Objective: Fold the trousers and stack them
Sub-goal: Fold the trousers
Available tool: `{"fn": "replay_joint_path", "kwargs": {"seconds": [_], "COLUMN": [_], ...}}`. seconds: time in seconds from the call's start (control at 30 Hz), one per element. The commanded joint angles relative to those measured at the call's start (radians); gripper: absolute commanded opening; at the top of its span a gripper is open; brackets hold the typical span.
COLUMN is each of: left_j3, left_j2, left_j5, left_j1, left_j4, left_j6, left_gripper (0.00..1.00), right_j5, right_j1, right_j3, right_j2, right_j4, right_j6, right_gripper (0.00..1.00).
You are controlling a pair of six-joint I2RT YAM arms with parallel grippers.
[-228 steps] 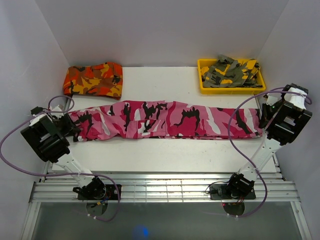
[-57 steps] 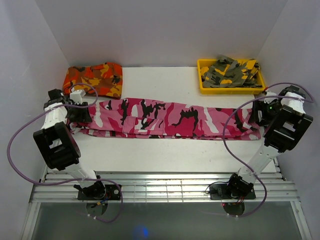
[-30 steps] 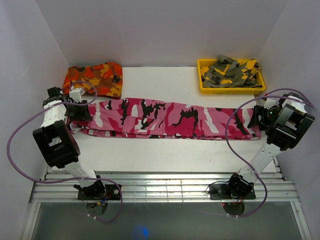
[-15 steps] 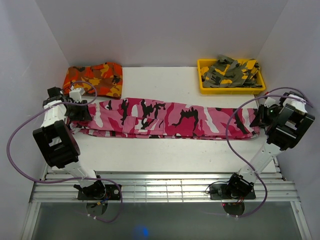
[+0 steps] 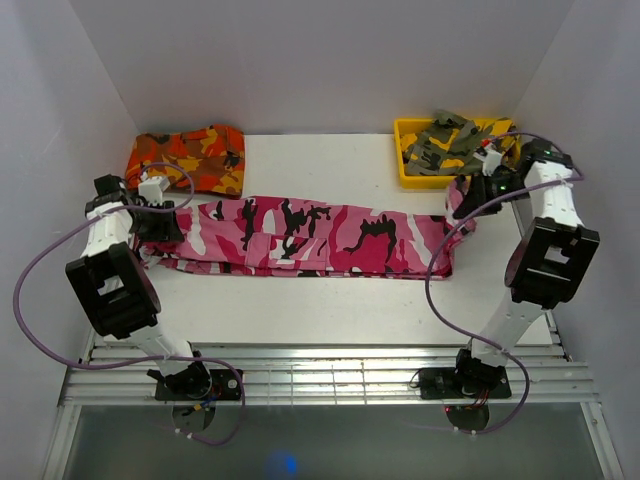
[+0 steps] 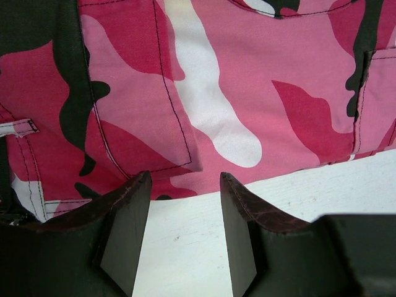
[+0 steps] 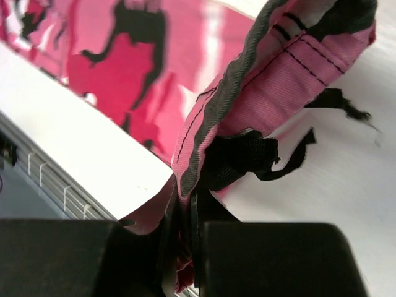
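My right gripper carries the trousers' lifted end to the left in the top view over the trousers' middle (image 5: 286, 232) next. It then lets go there, since they lie stretched out.
The pink, magenta, white and black camouflage trousers (image 5: 320, 235) lie stretched left to right across the white table. My right gripper (image 5: 462, 195) is shut on their right end and holds it lifted off the table, near the yellow tray. In the right wrist view the hem and a black strap (image 7: 260, 158) bunch out of the closed jaws of the right gripper (image 7: 185, 207). My left gripper (image 5: 152, 218) stands open at the trousers' left end. In the left wrist view the left gripper (image 6: 182, 185) has only bare table between its fingers, and the fabric's edge (image 6: 247, 80) lies just ahead of the tips.
Folded orange-red camouflage trousers (image 5: 187, 158) lie at the back left corner. A yellow tray (image 5: 405, 178) at the back right holds olive-grey camouflage clothing (image 5: 455, 145). Side walls stand close to both arms. A metal rail (image 5: 320, 375) runs along the near edge.
My right gripper has shut on the trousers' right end and carried it up, leftward and toward the back, which shortens the flat part. The left arm has risen and shifted a little.
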Motion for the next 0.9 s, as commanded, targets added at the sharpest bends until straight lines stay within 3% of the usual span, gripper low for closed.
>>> {"fn": "replay_joint_path", "kwargs": {"seconds": [0.0,0.17,0.43,0.73,0.87], "left_j3": [-0.015,-0.018,-0.052,-0.077,-0.077], "left_j2": [-0.064,-0.076,-0.078,-0.067,-0.065], "left_j5": [0.027,0.01,0.011,0.023,0.024], "left_j1": [-0.003,-0.003,-0.003,-0.003,-0.003], "left_j4": [0.002,-0.001,-0.001,0.016,0.018], "left_j6": [0.018,0.021,0.005,-0.015,-0.019], "left_gripper": [0.59,0.59,0.59,0.63,0.66], "right_j5": [-0.112,-0.179,-0.189,-0.055,-0.022], "right_j1": [0.162,0.331,0.604,0.842,0.905], "right_j3": [-0.019,0.01,0.136,0.409,0.455], "right_j2": [-0.044,0.002,0.112,0.321,0.417], "right_j4": [0.051,0.135,0.367,0.473,0.507], "right_j6": [0.045,0.126,0.39,0.487,0.519], "right_gripper": [0.08,0.08,0.08,0.08,0.08]}}
